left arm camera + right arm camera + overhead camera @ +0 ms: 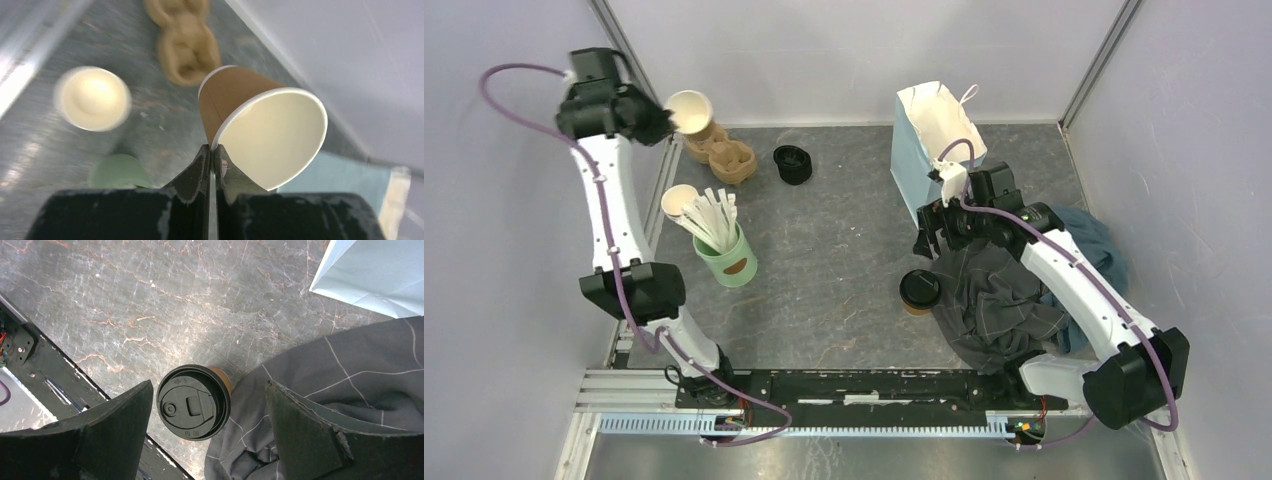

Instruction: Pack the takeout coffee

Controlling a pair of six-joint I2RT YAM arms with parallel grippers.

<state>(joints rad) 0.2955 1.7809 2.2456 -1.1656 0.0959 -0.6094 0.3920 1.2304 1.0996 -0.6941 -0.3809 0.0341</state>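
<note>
I need to carry the lidless cup (260, 125) with my left gripper next, past the black lids, then back and down onto the bare table beside the takeout coffee (919, 290).
One takeout coffee (919, 290), a brown paper cup with a black sip lid (194, 402), stands upright on the table against a dark cloth (999, 295). My right gripper (209, 390) hovers above it, open wide, and the cup sits lower down between the fingers, nearer the left one (120, 425). At the far left corner my left gripper (213, 150) is shut on the rim of a lidless brown paper cup (260, 125), held tilted in the air (689, 110). A second lidded cup is not in view.
Below the left gripper lie a brown pulp cup carrier (719, 150), a second open cup (679, 200) and a green cup of white sticks (727, 255). A stack of black lids (792, 163) sits mid-back. A pale blue paper bag (934, 140) stands open behind the right gripper (927, 243).
</note>
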